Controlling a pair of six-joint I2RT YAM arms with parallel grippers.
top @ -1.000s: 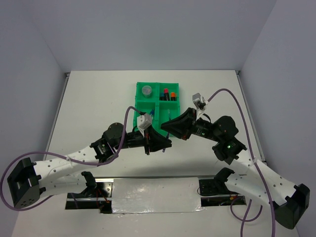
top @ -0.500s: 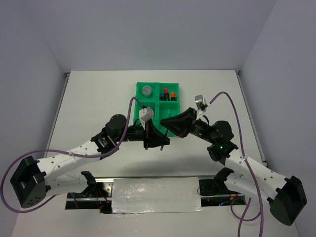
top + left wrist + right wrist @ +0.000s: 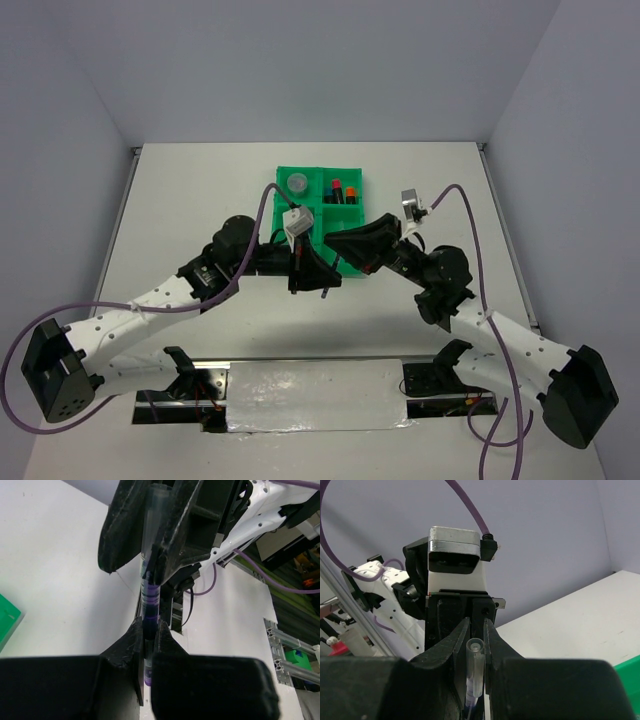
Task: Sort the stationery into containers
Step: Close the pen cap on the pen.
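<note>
The pen (image 3: 150,596) hangs in front of the green tray, so next my left gripper needs to move outward and down over the green tray's near section beside the markers and let go of it.
A thin blue pen (image 3: 150,596) with a clear cap (image 3: 475,661) hangs in the air between both grippers, just in front of the green tray (image 3: 279,200). My left gripper (image 3: 150,626) is shut on the pen's barrel. Facing it tip to tip, my right gripper (image 3: 476,628) is shut on the clear cap (image 3: 154,515). In the top view the left gripper (image 3: 330,279) and right gripper (image 3: 333,246) meet above the tray's near edge, and the pen shows between their tips. A grey disc (image 3: 297,184) lies in the tray's far left compartment, and red-capped markers (image 3: 344,192) lie in the far right one.
The tray's near compartments are mostly covered by the two wrists. A corner of the tray (image 3: 7,621) shows at the left of the left wrist view. Purple cables (image 3: 470,215) loop off both arms. A metal rail (image 3: 310,385) runs along the near table edge.
Both wrists have shifted a little toward the tray while still joined on the pen. Neither grip has changed.
</note>
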